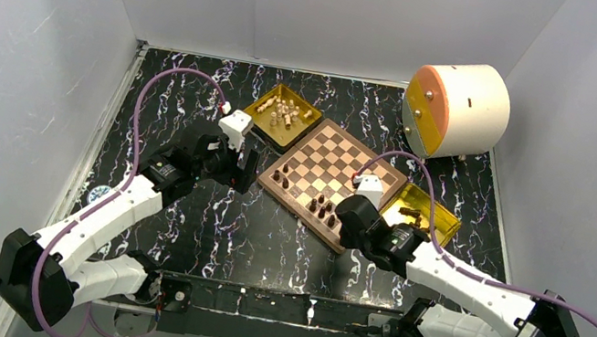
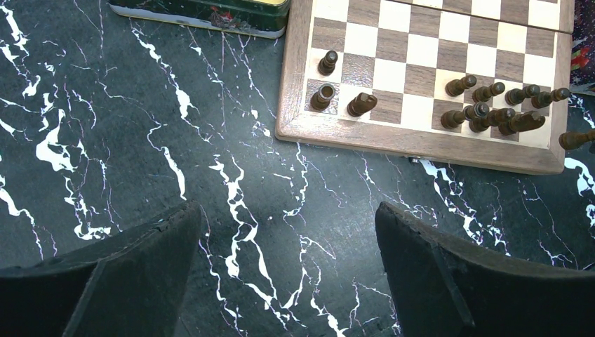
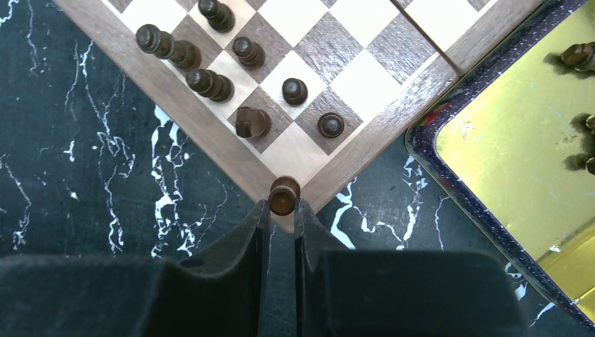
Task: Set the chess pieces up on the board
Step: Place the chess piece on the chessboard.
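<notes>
I need to move my right gripper in over the pale corner square [image 3: 295, 152] below it next, just inside the border, then lower the piece and let go. That square is still empty.
The board [image 1: 344, 153] lies turned cornerwise at the table's middle. Several dark brown chess pieces [image 3: 210, 83] stand crowded on its near corner, and three more [image 2: 323, 95] stand at its left corner. My right gripper [image 3: 283, 203] is shut on one dark brown piece [image 3: 284, 195], holding it just over the border at the board's near corner. My left gripper [image 2: 289, 210] is open and holds nothing. It hangs over bare marble just left of the board [image 2: 421, 144]. In the top view it [image 1: 241, 169] sits by the board's left edge, and the right gripper [image 1: 344, 216] is at the near corner.
A gold tray [image 1: 301, 123] with pale cream pieces [image 1: 286, 113] sits behind the board's left side. A second gold tray [image 3: 519, 140] at the board's right holds a few dark pieces [image 3: 579, 55]. A large white and orange drum [image 1: 455, 108] stands at the back right.
</notes>
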